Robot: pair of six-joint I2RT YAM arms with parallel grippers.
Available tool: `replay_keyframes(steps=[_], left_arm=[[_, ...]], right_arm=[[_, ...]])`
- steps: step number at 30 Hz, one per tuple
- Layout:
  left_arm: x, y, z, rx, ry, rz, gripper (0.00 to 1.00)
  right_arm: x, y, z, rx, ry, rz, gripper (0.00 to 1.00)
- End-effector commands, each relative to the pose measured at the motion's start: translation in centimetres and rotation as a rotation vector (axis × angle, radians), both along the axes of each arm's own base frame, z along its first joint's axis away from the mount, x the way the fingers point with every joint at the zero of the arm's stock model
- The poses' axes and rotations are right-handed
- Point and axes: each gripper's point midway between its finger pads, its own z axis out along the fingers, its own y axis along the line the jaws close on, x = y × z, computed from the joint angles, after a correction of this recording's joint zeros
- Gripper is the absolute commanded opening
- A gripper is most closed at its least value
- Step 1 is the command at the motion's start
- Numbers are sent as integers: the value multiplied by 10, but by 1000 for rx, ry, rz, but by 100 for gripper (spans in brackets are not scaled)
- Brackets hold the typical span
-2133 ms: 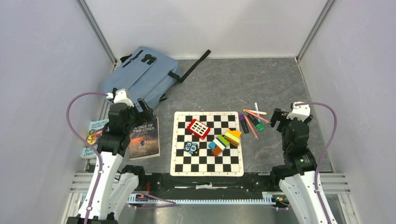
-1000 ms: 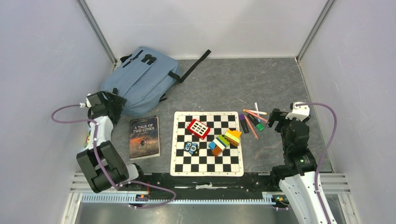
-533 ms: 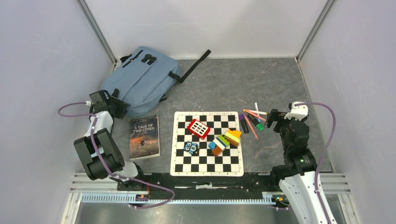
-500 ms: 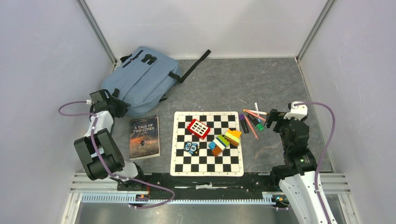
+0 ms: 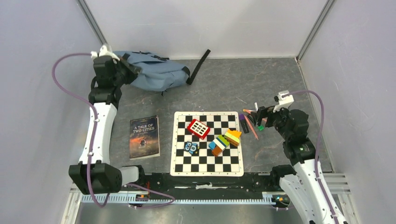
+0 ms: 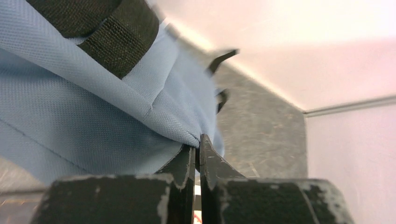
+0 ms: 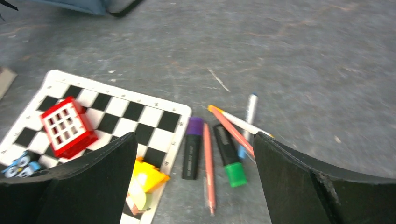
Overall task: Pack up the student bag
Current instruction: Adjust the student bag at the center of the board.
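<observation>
My left gripper holds the student bag's pinched fold. It should next raise the fold over the student bag's bunched body, to the right in the top view, and then release it.
The student bag (image 5: pixel 156 73), dusty blue with black straps, lies bunched up along the back left of the table, its near edge raised. My left gripper (image 5: pixel 126 66) is at the bag's left end. In the left wrist view the left gripper (image 6: pixel 198 145) is shut on a pinched fold of the student bag (image 6: pixel 93 107). My right gripper (image 5: pixel 258 113) hangs open over the pens (image 5: pixel 252 122). In the right wrist view the right gripper (image 7: pixel 196 165) has its fingers wide apart, with a purple marker (image 7: pixel 192 147), a green marker (image 7: pixel 230 160) and an orange pencil (image 7: pixel 208 170) lying between them below.
A chessboard (image 5: pixel 206 172) in the middle carries a red block (image 5: pixel 198 128), stacked coloured blocks (image 5: pixel 224 140) and an owl tile (image 5: pixel 190 148). A book (image 5: pixel 144 136) lies to its left. A black strap (image 5: pixel 198 65) trails behind the bag. Walls close off three sides.
The left gripper shut on the bag's edge, then lifted and dragged it toward the back left corner, folding the bag up. The right gripper moved left over the pens.
</observation>
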Motion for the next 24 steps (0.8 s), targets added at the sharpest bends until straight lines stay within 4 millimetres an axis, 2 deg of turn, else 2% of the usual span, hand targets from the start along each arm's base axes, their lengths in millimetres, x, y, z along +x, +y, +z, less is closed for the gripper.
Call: replay_keyframes(steps=[1, 2, 5, 9, 17, 24], left_arm=[[-21, -45, 112, 79, -229, -149, 2], [-26, -55, 127, 85, -251, -179, 2], [-36, -73, 153, 101, -292, -230, 2], [-46, -94, 168, 109, -331, -293, 2], [-49, -124, 158, 112, -302, -402, 2], [-56, -137, 155, 110, -287, -468, 2]], right_arm=[[2, 49, 57, 49, -168, 292, 98], [3, 54, 63, 49, -181, 320, 98], [6, 66, 74, 23, -207, 371, 98], [6, 90, 88, 4, -231, 432, 98], [-10, 159, 103, -22, -342, 616, 98], [-4, 201, 103, -78, -381, 594, 98]])
